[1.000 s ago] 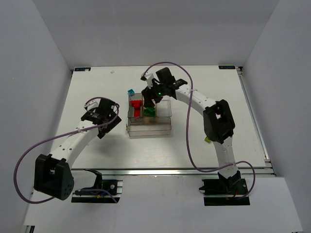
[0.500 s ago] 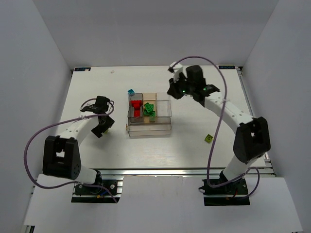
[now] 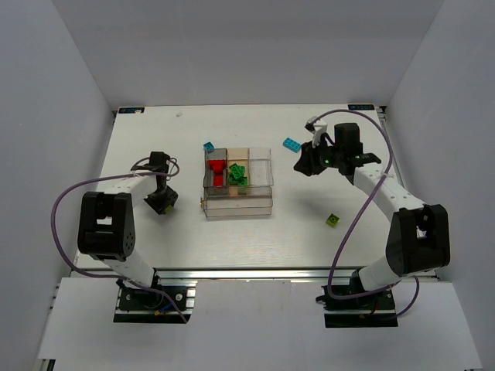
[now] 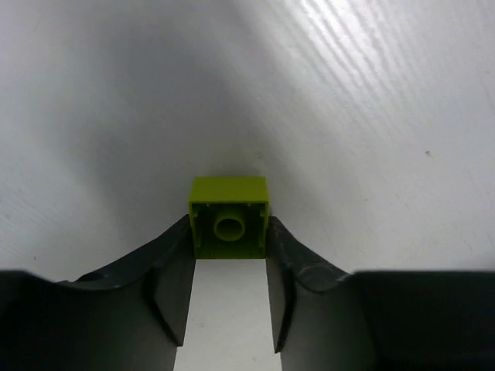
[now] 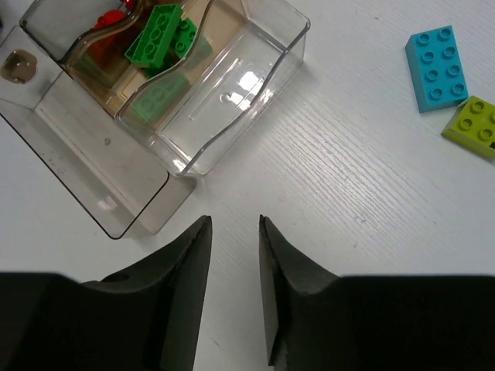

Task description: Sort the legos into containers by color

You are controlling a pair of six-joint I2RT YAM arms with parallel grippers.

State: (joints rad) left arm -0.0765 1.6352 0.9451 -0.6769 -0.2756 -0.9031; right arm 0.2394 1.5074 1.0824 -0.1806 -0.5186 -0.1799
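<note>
My left gripper is holding the lime-yellow lego. It should lift, move across to the right in the top view and go down to let go of the lego in the container's empty rear section.
The clear divided container stands mid-table, with red legos and green legos in its rear compartments. My left gripper sits low on the table left of it. In the left wrist view its jaws press both sides of a lime-yellow lego. My right gripper hangs right of the container, open and empty. A cyan lego and a lime lego lie ahead of it. The green legos show in the container.
Another cyan lego lies just behind the container's left rear corner. A lime lego rests on the table front right. The cyan lego by the right gripper lies toward the back. White walls enclose the table.
The left gripper lowered to the table and closed on the lime-yellow lego. The right arm swung from above the container out to the right, its jaws now apart.
</note>
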